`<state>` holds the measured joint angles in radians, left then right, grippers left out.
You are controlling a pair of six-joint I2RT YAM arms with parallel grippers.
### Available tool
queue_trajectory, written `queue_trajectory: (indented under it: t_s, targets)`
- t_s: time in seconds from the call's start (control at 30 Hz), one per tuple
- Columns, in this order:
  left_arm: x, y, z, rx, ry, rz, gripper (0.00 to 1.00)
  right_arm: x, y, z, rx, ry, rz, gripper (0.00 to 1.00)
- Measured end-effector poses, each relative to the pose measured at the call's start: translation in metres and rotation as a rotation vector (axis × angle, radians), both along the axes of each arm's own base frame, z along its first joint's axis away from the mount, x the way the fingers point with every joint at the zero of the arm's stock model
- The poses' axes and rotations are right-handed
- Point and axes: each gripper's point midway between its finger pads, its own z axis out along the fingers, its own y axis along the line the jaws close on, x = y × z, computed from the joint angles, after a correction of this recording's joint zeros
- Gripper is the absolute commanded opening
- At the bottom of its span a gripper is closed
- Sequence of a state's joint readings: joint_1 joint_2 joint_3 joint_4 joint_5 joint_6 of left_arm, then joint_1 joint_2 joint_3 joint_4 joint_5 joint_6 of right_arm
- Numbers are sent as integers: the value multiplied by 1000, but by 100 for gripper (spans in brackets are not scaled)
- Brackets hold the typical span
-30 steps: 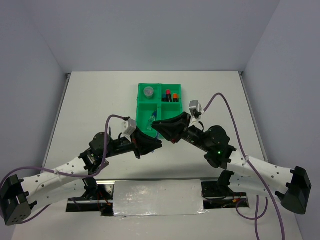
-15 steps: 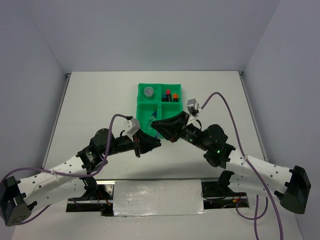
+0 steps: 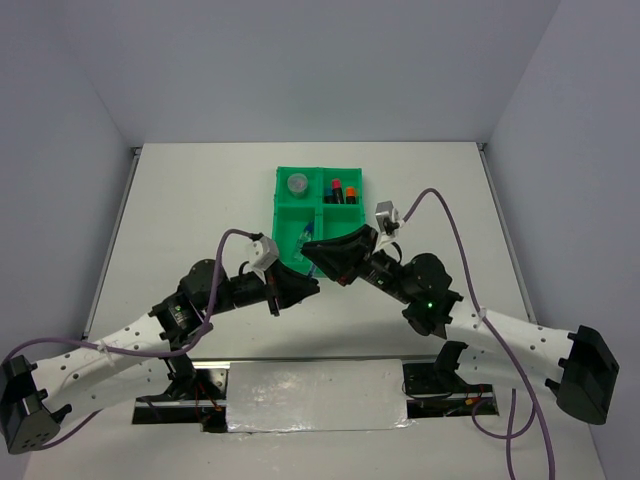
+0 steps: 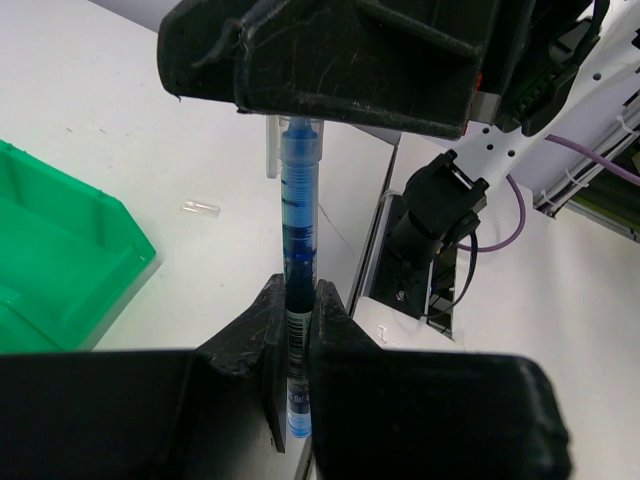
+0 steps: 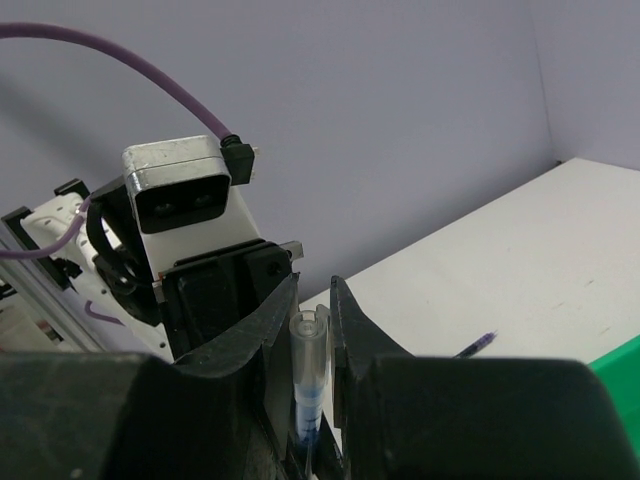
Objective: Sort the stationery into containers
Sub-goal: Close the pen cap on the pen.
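Note:
The tray's near section (image 3: pixel 344 216) (image 4: pixel 68 240) is empty, so I will swing my left gripper down, outward and to the right in the top view, and release the pen there.
My left gripper (image 3: pixel 308 286) and right gripper (image 3: pixel 325 266) meet tip to tip above the table, just in front of the green four-compartment tray (image 3: pixel 283 214). In the left wrist view my left gripper (image 4: pixel 300 312) is shut on the barrel of a thin blue pen (image 4: pixel 298 215). The pen runs up into the right gripper's jaws. In the right wrist view my right gripper (image 5: pixel 312 300) is shut around the pen's clear cap (image 5: pixel 309 345). The tray holds a grey disc (image 3: pixel 297 184), two markers (image 3: pixel 341 190) and a blue item (image 3: pixel 306 240).
A small clear cap (image 4: pixel 200 208) lies on the white table beside the tray's corner (image 4: pixel 70 260). Another thin pen (image 5: pixel 478 345) lies on the table, seen in the right wrist view. The arm bases and a metal plate (image 3: pixel 315 395) are at the near edge.
Both arms have shifted only slightly and stay joined at the pen. The left gripper edged a little to the left.

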<state>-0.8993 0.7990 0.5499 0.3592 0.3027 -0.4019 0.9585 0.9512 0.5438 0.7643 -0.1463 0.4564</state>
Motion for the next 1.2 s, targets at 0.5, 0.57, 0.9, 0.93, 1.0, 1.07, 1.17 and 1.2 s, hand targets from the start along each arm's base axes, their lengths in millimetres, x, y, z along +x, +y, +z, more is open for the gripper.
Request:
queue_trajectory:
  t_s: [0.5,0.57,0.9,0.93,1.0,1.07,1.17,1.2]
  targets:
    - [11,7,-15,42,59,59,0,14,7,-18,71,18,-27,0]
    - [13,9,-19,54,69,67,0,17,9,-23,73,28,-35,0]
    - [19,16,-27,76,102,73,0,23,11,-32,104,50,-66,0]
    - [18,16,-27,74,108,69,0,23,11,-33,112,53,-67,0]
    - [17,15,-27,63,118,65,0,23,10,-34,128,57,-69,0]
    - [17,15,-31,54,125,61,0,23,11,-36,139,65,-65,0]
    - [17,15,-39,40,146,61,0,25,14,-45,137,87,-66,0]
    - [17,14,-41,33,155,63,0,26,15,-48,136,93,-68,0]
